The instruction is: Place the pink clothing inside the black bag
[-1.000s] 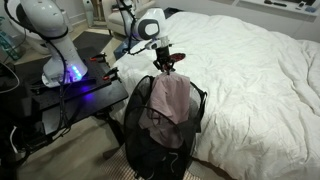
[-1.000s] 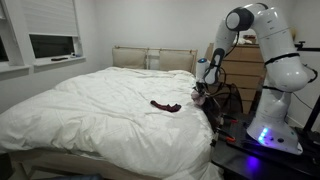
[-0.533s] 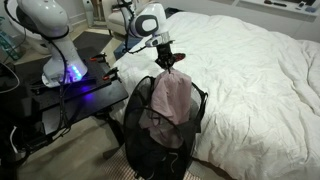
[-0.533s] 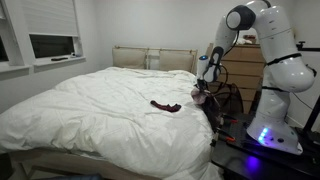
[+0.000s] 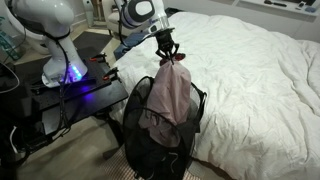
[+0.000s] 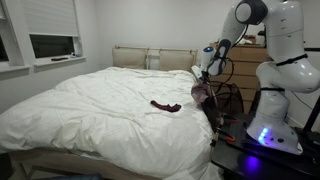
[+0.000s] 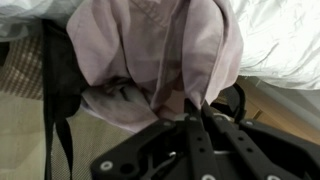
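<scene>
I will lift my gripper, move it toward the dresser over the black bag's opening, and let go, because the top of the pink clothing still hangs over the edge of the bed.
The pink clothing [image 5: 170, 95] hangs in loose folds from my gripper [image 5: 167, 55], which is shut on its top edge. Its lower part drapes into the open mouth of the black bag [image 5: 140, 140], a tall mesh hamper standing beside the bed. In the other exterior view the gripper [image 6: 204, 78] holds the pink clothing [image 6: 202, 93] at the bed's far edge, above the black bag [image 6: 228, 105]. The wrist view shows my fingers [image 7: 196, 118] pinched together on the pink clothing [image 7: 160, 55], with the black bag's rim [image 7: 55, 80] to the left.
A bed with a white duvet [image 5: 250, 70] fills the space beside the bag. A small dark red cloth [image 6: 165, 105] lies on the duvet. The robot's base table [image 5: 60, 95] with glowing blue light stands close to the bag. A wooden dresser [image 6: 240, 75] stands behind the arm.
The gripper has closed on the pink clothing and risen, lifting the garment's top higher above the bag's rim. The arm has swung upward.
</scene>
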